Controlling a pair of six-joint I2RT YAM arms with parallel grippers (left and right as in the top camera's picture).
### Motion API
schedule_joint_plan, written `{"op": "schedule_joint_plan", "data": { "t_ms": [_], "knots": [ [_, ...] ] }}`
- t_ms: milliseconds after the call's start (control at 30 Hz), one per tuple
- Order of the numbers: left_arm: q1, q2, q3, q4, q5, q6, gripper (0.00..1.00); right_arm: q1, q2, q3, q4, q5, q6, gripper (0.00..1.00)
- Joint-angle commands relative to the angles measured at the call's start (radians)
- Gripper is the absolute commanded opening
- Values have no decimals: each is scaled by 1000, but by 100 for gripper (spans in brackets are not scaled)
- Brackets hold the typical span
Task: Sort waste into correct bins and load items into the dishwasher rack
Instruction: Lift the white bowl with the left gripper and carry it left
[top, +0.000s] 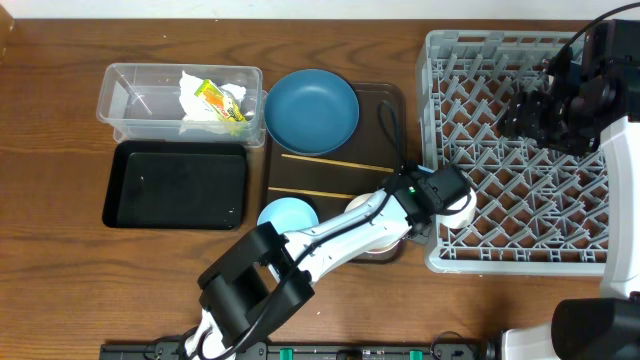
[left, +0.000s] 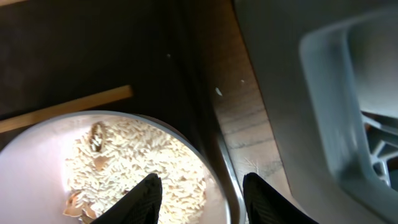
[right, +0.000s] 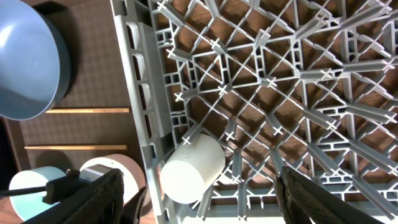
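My left gripper lowers slightly and closes on the white bowl's rack-side rim next, since that rim is just below it, between its open fingers.
My left gripper is open and empty, its fingers straddling the right rim of the white bowl, which holds rice-like scraps. The bowl sits on the brown tray's right end, beside the grey rack. A small white cup stands upside down in the rack's near-left corner. My right gripper is open and empty above the rack. The dark-blue plate, two chopsticks and the light-blue bowl are on the brown tray.
The clear tub at the back left holds white tissue and a yellow wrapper. The black tray lies in front of it. The brown serving tray is close to the rack's left wall.
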Motion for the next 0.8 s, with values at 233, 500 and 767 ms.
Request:
{"op": "schedule_joint_plan", "data": {
  "t_ms": [233, 500, 767],
  "knots": [
    [14, 45, 2, 9, -3, -31, 39, -3, -13, 12, -3, -5, -16, 77],
    [16, 47, 2, 9, -1, -31, 30, -3, -13, 12, -3, -5, -23, 77],
    [33, 60, 2, 9, 21, -35, 20, -3, -13, 12, -9, -5, -23, 77]
  ]
}}
